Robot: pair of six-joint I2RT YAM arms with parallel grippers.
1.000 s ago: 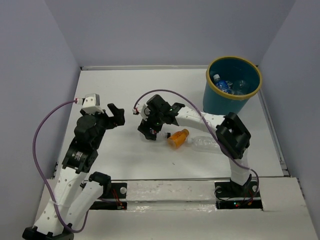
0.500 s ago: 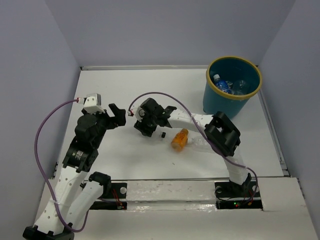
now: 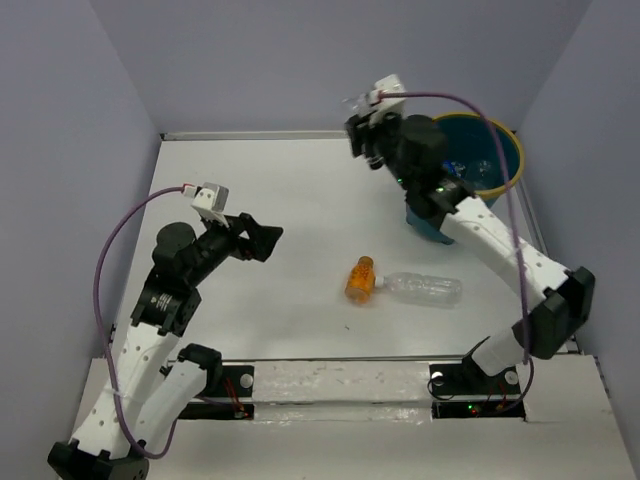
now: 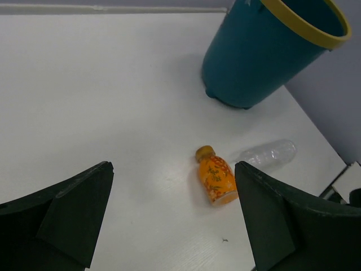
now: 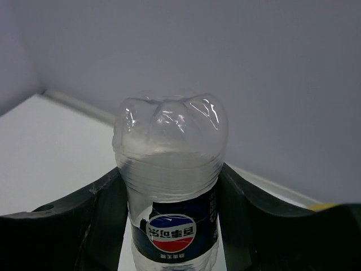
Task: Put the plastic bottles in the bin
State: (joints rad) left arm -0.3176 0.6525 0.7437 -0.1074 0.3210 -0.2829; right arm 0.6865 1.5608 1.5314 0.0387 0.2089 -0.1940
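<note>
The short orange bottle (image 3: 361, 280) is below my left gripper and to its right in the top view, so I need to swing the gripper across and down around the orange bottle's body.
My right gripper (image 3: 368, 135) is raised high just left of the bin (image 3: 517, 150), a teal bucket with a yellow rim. It is shut on a clear plastic bottle with a dark blue label (image 5: 169, 147), whose base points away from the wrist between the two fingers (image 5: 107, 192). A short orange bottle (image 3: 361, 280) (image 4: 215, 179) and a long clear bottle (image 3: 425, 289) (image 4: 268, 153) lie side by side on the table. My left gripper (image 3: 262, 240) (image 4: 175, 195) hovers open to the left of them with nothing in it. Bottles (image 3: 482, 168) lie inside the bin.
The white table (image 3: 280, 180) is walled by grey panels at the back and on both sides. The bin (image 4: 254, 62) stands in the far right corner. The right arm's links (image 3: 500, 250) stretch over the table's right side.
The right gripper closed on the blue-label bottle at the table's middle and lifted it up and back to beside the bin. The left gripper moved slightly right. The long clear bottle now shows fully.
</note>
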